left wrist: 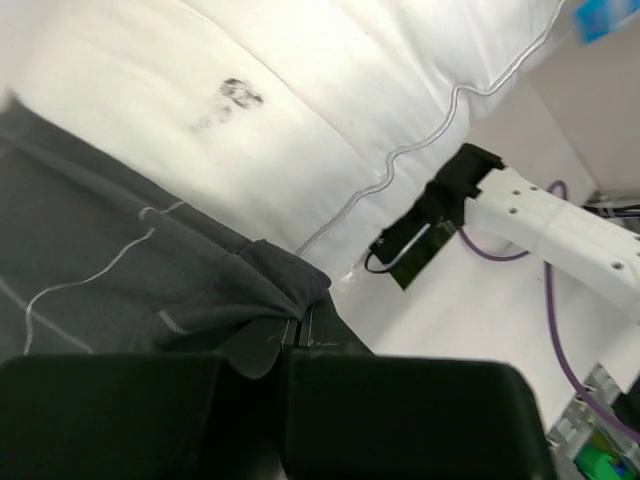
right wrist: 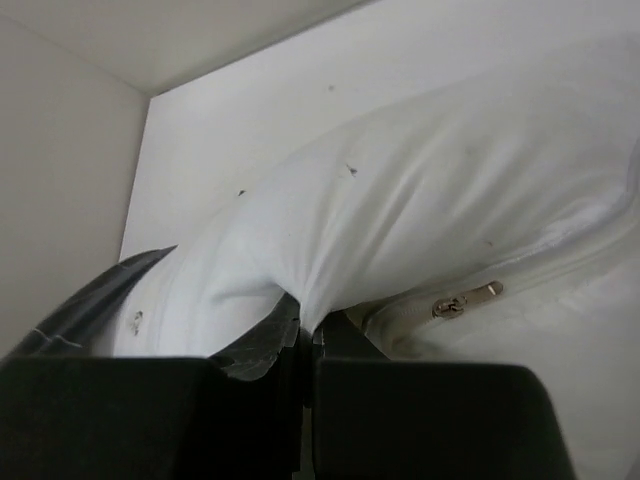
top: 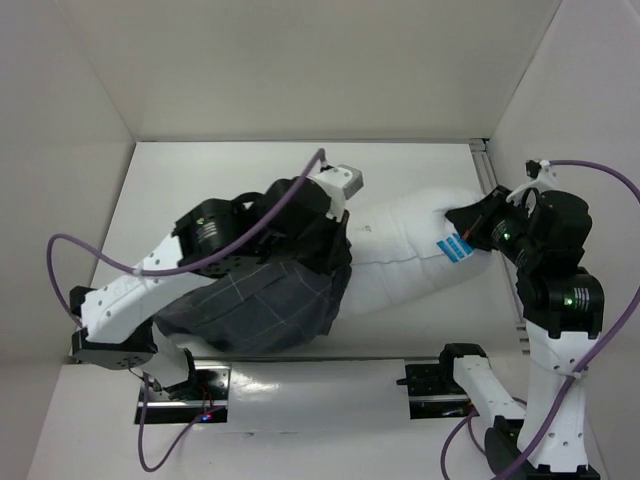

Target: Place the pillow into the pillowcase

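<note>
My left gripper will next carry the pillowcase fold outward to the pillow's far edge (top: 366, 212) and let go of it there, since that edge is still bare.
The white pillow (top: 410, 250) lies across the middle of the table, its blue-and-white tag (top: 455, 247) near its right end. Its left part sits inside the dark grey checked pillowcase (top: 260, 300). My left gripper (top: 335, 222) is at the sack's mouth. In the left wrist view it (left wrist: 292, 325) is shut on a fold of the pillowcase (left wrist: 120, 270), with the pillow (left wrist: 330, 90) beyond. My right gripper (top: 462, 222) is at the pillow's right end. In the right wrist view it (right wrist: 308, 335) is shut on a pinch of pillow (right wrist: 420, 190) fabric beside a zipper pull (right wrist: 465, 298).
White walls enclose the table at the back and on both sides. A metal rail (top: 490, 165) runs along the right wall. The arms' white mounting plate (top: 310, 385) spans the near edge. The right arm's lower link (left wrist: 540, 225) lies close to the pillow's near side.
</note>
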